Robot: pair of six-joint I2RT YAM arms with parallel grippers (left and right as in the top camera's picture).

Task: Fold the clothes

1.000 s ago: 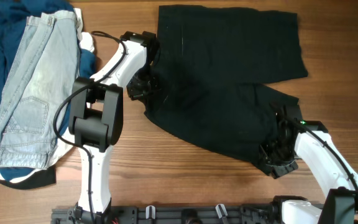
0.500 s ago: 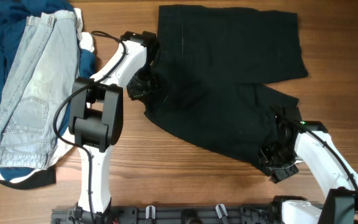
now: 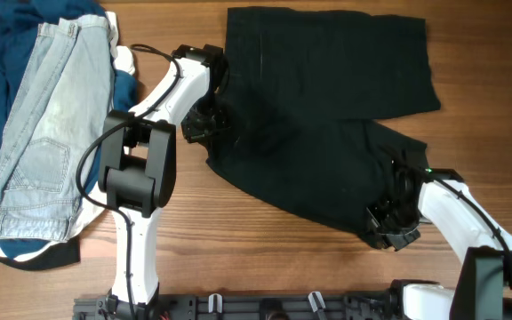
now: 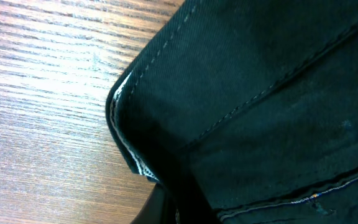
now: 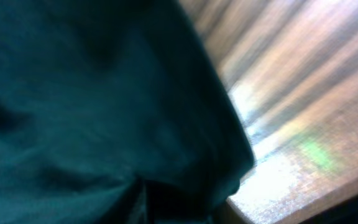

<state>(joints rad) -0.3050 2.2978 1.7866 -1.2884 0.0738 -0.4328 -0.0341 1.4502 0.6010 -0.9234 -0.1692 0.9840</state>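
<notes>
The shorts [image 3: 327, 107] are spread flat, so my left gripper should next lift the held corner, carry it outward and down onto the waistband's far corner [image 3: 236, 18] and let go there.
The black shorts [image 3: 327, 107] lie spread flat on the wooden table, waistband to the left and two wide legs to the right. My left gripper [image 3: 204, 124] is at the waistband's left corner. In the left wrist view the corner [image 4: 260, 93], with its pale lining edge, runs into the jaws [image 4: 179, 208], which are shut on it. My right gripper [image 3: 388, 220] is at the lower leg's hem corner. The blurred right wrist view is filled with black fabric [image 5: 92, 93] running into the jaws [image 5: 166, 205], which look shut on it.
Light-blue denim jeans [image 3: 43, 133] lie on a dark blue garment [image 3: 3, 40] at the far left, with white cloth [image 3: 124, 60] beside them. Bare wood [image 3: 265, 253] runs along the front, with the arm bases at the front edge.
My right gripper has shifted slightly left and up at the hem corner of the lower leg. The left arm and the rest of the shorts have not moved.
</notes>
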